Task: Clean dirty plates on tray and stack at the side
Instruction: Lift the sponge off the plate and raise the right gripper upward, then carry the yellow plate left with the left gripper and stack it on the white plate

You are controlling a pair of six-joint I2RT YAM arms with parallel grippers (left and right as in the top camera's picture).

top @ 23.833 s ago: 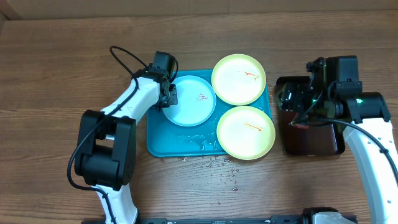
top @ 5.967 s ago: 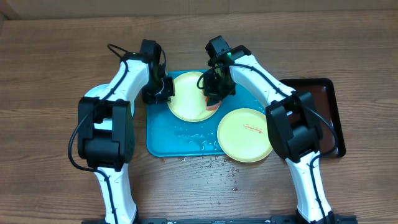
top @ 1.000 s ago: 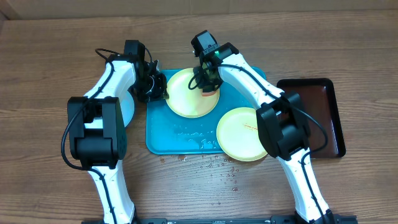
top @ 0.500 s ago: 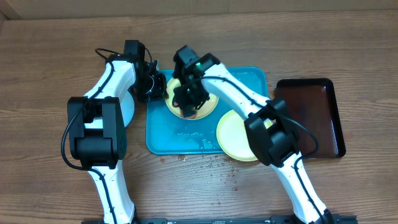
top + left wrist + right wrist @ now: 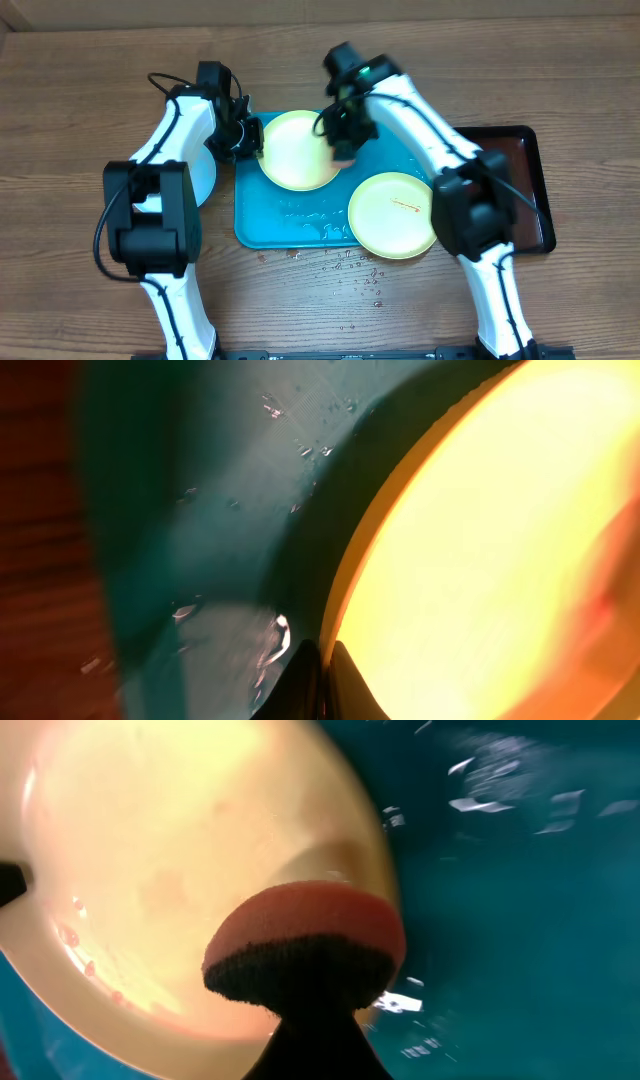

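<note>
I should lift my left gripper, cross left in the overhead view over the blue-white plate set beside the tray, lower and release to stack.
A pale yellow-green plate lies at the back of the turquoise tray. My left gripper is shut on its left rim; in the left wrist view the fingers pinch the plate's edge over the wet tray. My right gripper is shut on a red sponge that presses on the plate's right edge. The right wrist view shows the sponge on the plate. A second yellow-green plate with a red smear sits at the tray's front right. A pale blue-white plate lies left of the tray, half under my left arm.
A dark brown-black tray stands on the right of the wooden table. Water drops lie on the table in front of the turquoise tray. Both arms cross over the tray's back half.
My right gripper swept the sponge across the plate, to its left side and back to its right edge. The left gripper kept its hold on the rim.
</note>
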